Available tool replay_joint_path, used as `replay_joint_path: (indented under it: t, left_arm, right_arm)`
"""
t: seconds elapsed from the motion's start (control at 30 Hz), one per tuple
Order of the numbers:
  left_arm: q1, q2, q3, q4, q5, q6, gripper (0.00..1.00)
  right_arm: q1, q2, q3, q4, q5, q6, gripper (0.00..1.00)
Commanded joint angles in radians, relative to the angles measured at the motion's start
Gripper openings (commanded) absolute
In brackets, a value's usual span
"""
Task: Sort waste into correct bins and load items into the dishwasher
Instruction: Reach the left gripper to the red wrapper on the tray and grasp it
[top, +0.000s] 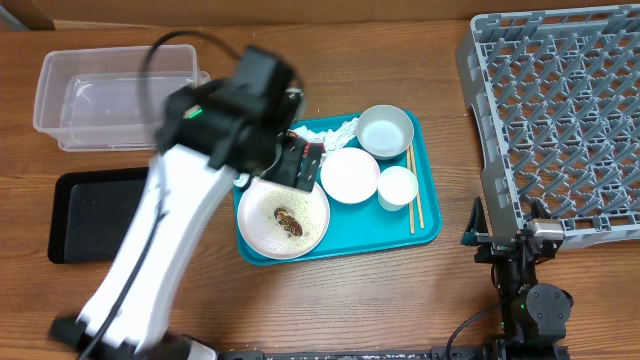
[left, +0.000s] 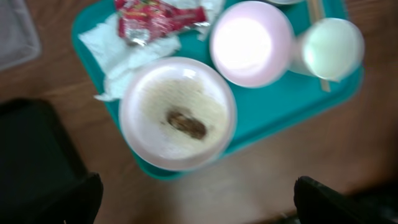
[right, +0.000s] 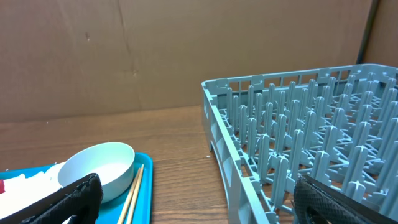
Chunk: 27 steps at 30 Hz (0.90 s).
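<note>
The red wrapper's end (left: 195, 18) by the pinkish bowl lies atop the napkins with the wrapper. My left gripper lowers and moves outward past the white plate onto it next.
My left gripper (top: 300, 165) is open and empty, hovering over the teal tray's left part; in the left wrist view (left: 199, 205) its fingers frame bare table in front of the tray. Below it are the white plate (left: 155, 134) with a brown food scrap (left: 186, 123), the red wrapper (left: 158, 15) on white napkins (left: 118, 56), the pinkish bowl (left: 252, 43) and the white cup (left: 326, 46). The grey-green bowl (top: 385, 131) and the chopsticks (top: 411, 190) sit on the tray's right. My right gripper (right: 199, 205) is open and empty beside the grey dish rack (top: 560, 110).
The teal tray (top: 425, 225) lies mid-table. The clear tub (top: 110, 95) stands at the far left, with the black tray (top: 95, 215) in front of it. A strip of bare wood separates the teal tray from the rack.
</note>
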<state>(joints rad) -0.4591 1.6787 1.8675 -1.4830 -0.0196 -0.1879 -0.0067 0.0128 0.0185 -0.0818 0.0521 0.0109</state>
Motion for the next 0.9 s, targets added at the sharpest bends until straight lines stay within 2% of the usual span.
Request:
replay_joint_path:
  t: [0.0, 0.2, 0.37, 0.47, 0.6, 0.7, 0.87]
  left_arm:
    - [0.007, 0.113, 0.021, 0.054, -0.199, -0.018, 1.0]
    - [0.039, 0.288, 0.021, 0.204, -0.163, -0.089, 1.0]
    - [0.045, 0.394, 0.021, 0.318, 0.086, -0.112, 1.0]
    - [0.04, 0.447, 0.021, 0.383, 0.148, -0.139, 1.0]
    - [0.029, 0.51, 0.021, 0.437, 0.135, -0.252, 0.99]
    - [0.017, 0.548, 0.021, 0.444, 0.064, -0.32, 0.98]
    - [-0.006, 0.591, 0.021, 0.444, -0.033, -0.33, 0.84]
  right_arm:
    - [-0.002, -0.01, -0.011, 0.004, 0.006, -0.003, 1.0]
    - [-0.002, -0.01, -0.011, 0.004, 0.006, -0.003, 1.0]
    - [-0.002, -0.01, -0.011, 0.004, 0.006, -0.003, 1.0]
    - [-0.002, -0.01, -0.011, 0.004, 0.006, -0.003, 1.0]
    - [-0.002, -0.01, -0.011, 0.004, 0.006, -0.003, 1.0]
    - [-0.002, -0.01, -0.011, 0.004, 0.006, -0.003, 1.0]
    - [-0.002, -0.01, -0.011, 0.004, 0.006, -0.003, 1.0]
